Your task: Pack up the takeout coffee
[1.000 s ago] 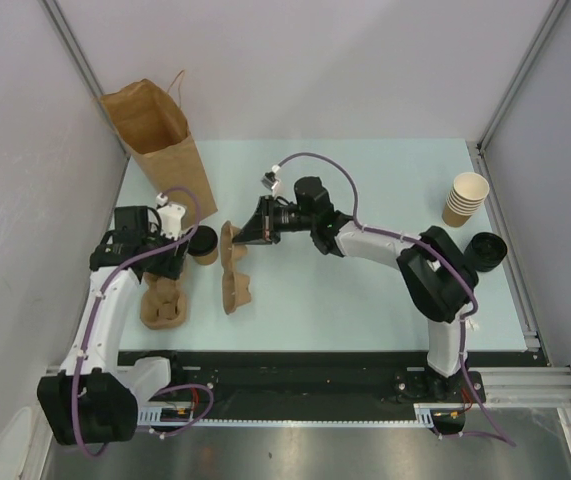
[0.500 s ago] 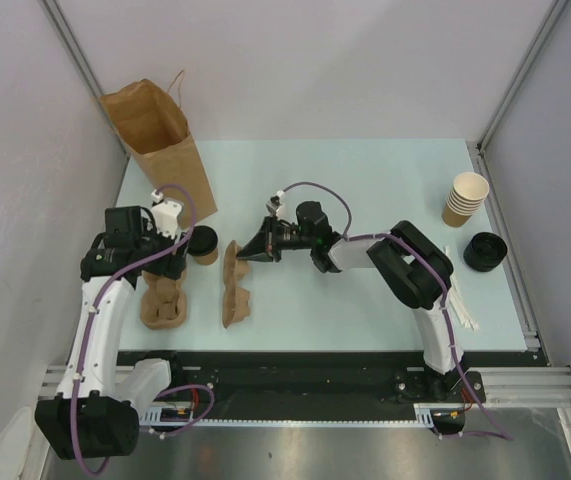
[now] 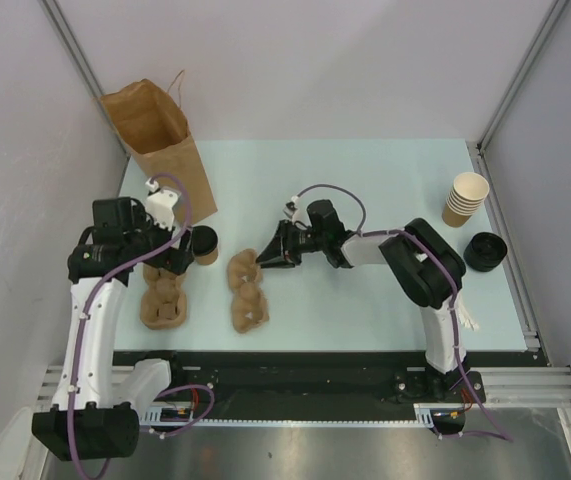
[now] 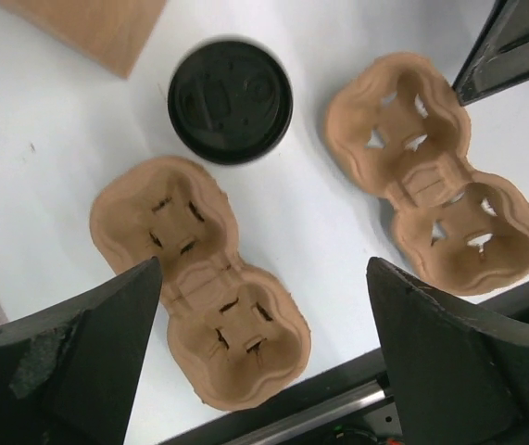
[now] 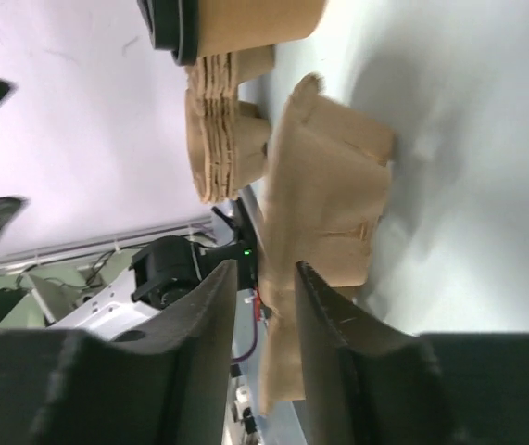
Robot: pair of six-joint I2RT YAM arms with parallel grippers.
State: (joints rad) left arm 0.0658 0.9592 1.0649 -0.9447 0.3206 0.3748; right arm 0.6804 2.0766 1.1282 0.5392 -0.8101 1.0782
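Note:
My left gripper should go up and reach outward next, so its open fingers come to both sides of the near rim of the tall, standing bag (image 3: 162,147), because the bag's near rim is farther outward.
The takeout coffee (image 3: 203,243), a tan cup with a black lid, stands upright on the table just right of my left gripper (image 3: 173,262). In the left wrist view its lid (image 4: 230,100) lies ahead of my wide-open, empty left gripper (image 4: 264,278), which hovers over a stack of pulp cup carriers (image 4: 199,278). A single pulp carrier (image 3: 245,292) lies flat beside the cup. My right gripper (image 3: 265,258) is at its far end. In the right wrist view the carrier's rim (image 5: 324,204) sits between the slightly parted fingers of that gripper (image 5: 264,278).
A brown paper bag (image 3: 155,135) stands open at the back left. The carrier stack (image 3: 163,300) sits near the front left. A stack of lidless cups (image 3: 465,197), a loose black lid (image 3: 485,250) and white stirrers (image 3: 462,312) lie on the right.
The single carrier went from standing on its edge to lying flat, shifted slightly right. My right gripper drew back and lowered. My left wrist rose and moved slightly left.

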